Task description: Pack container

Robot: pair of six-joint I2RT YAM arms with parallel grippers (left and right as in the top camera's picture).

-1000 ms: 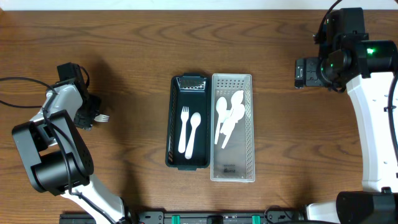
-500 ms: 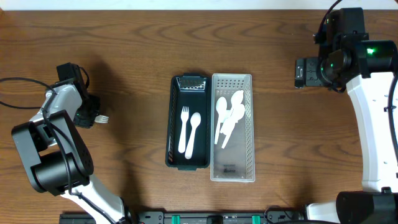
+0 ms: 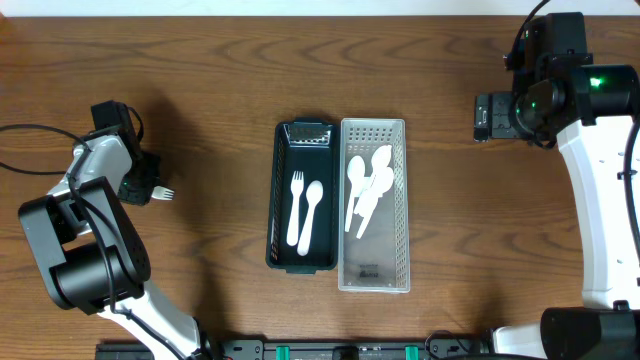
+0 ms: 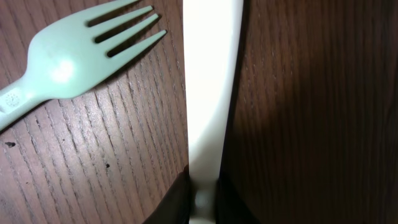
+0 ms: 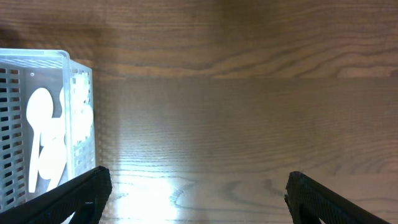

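Observation:
I will next raise my left gripper, carry the utensil over the black container (image 3: 276,200) and lower it next to the fork there to let go, because that part of the container's bottom is bare.
The black container (image 3: 276,200) stands mid-table with a white fork (image 3: 296,208) and a white spoon (image 3: 313,208) inside. Against its right side is a clear perforated basket (image 3: 403,205) holding several white spoons (image 3: 366,190). At the far left my left gripper (image 3: 143,186) is low at the table. In the left wrist view the left gripper (image 4: 202,190) is shut on the handle of a white utensil (image 4: 211,81), whose head is out of frame. A loose pale fork (image 4: 74,59) lies on the wood beside it. My right gripper (image 3: 488,117) hovers open at the right, holding nothing.
In the right wrist view the basket's corner (image 5: 68,59) shows at the left, with bare wood between the wide-apart fingers (image 5: 78,196). A black cable (image 3: 30,165) trails across the table's left edge.
The left gripper's jaws have closed onto the white utensil's handle. The right arm, the container and the basket have not moved.

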